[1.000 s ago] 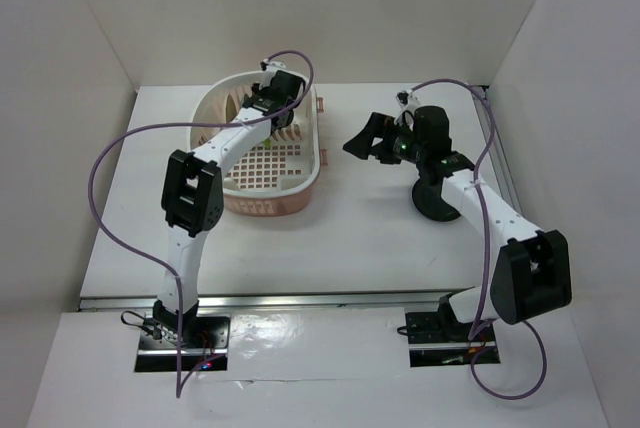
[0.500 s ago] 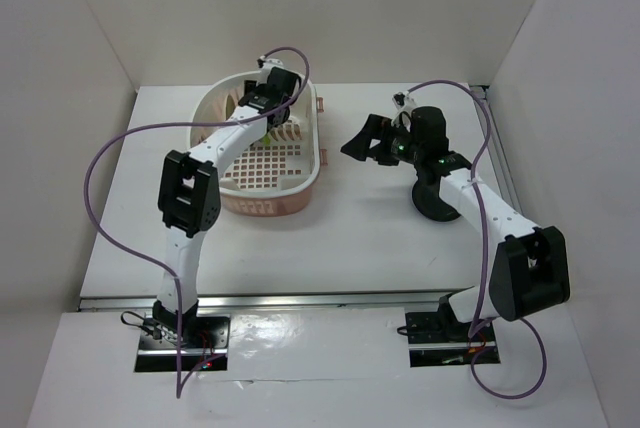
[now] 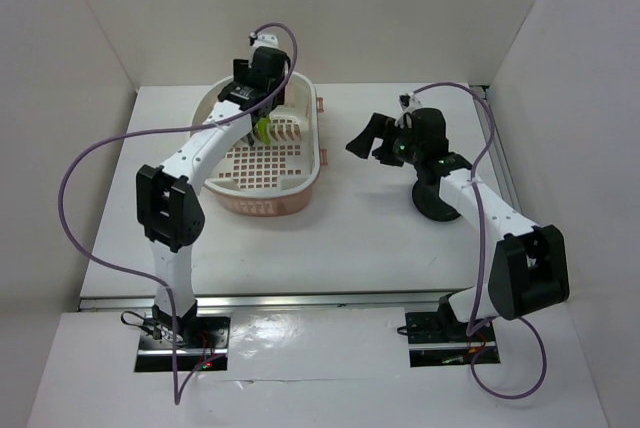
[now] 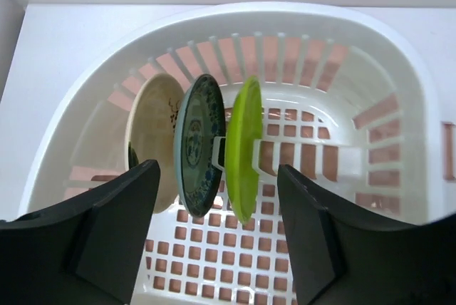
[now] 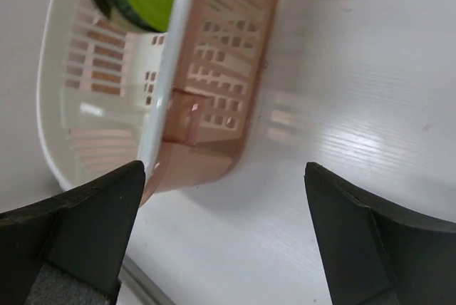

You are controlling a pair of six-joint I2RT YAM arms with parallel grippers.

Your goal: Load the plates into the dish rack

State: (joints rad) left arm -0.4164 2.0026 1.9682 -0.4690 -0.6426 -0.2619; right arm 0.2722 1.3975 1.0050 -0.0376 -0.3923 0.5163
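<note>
The black plate is the only one still unracked. Next, my right gripper moves right, back and down to the black plate's right rim [image 3: 449, 218].
Three plates stand on edge between the ribs of the pale pink dish rack [image 3: 262, 205] [image 4: 235, 10]: cream [image 4: 153, 134], blue-green patterned [image 4: 199, 145] and lime green [image 4: 244, 145] [image 3: 263, 131]. My left gripper [image 3: 256, 108] [image 4: 217, 234] hangs open above them, nothing between its fingers, clear of the plates. A black plate [image 3: 437, 206] lies on the table to the right, partly hidden under my right forearm. My right gripper [image 3: 368, 140] [image 5: 224, 234] is open and empty over bare table, just right of the rack's side wall [image 5: 206, 70].
White walls close in the table on the left, back and right. The left arm's purple cable [image 3: 90, 163] loops out over the table's left side. A metal rail [image 3: 300, 298] runs along the near edge.
My left gripper has opened, let go of the lime green plate, and lifted back toward the rack's far end. The plate stays upright in the ribs. The right arm barely moved.
</note>
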